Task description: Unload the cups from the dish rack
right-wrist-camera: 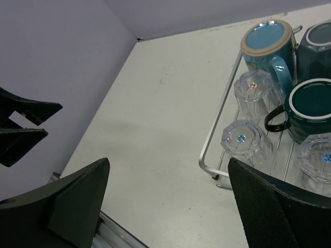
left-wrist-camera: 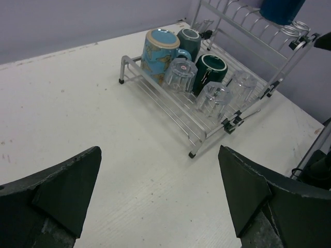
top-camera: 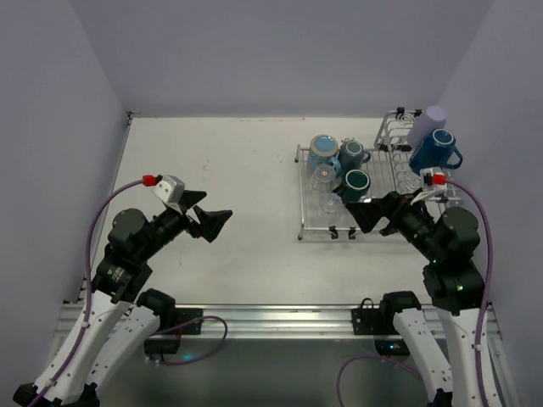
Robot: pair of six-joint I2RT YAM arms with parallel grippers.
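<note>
I will next tilt my right gripper downward and then lower it around the upturned base of the near-corner clear ribbed glass, which has empty table beside it.
The silver wire dish rack stands at the right of the table. On its flat part, upside down, are a light blue mug, two dark teal mugs and clear ribbed glasses. A lavender tumbler and a dark blue mug sit on the taller section. My left gripper is open and empty, left of the rack. My right gripper is open and empty at the rack's near edge; its view shows a glass and a teal mug close by.
Purple walls close the table in on three sides. A metal rail runs along the near edge by the arm bases. Bare white table lies left of the rack. My left gripper shows in the right wrist view.
</note>
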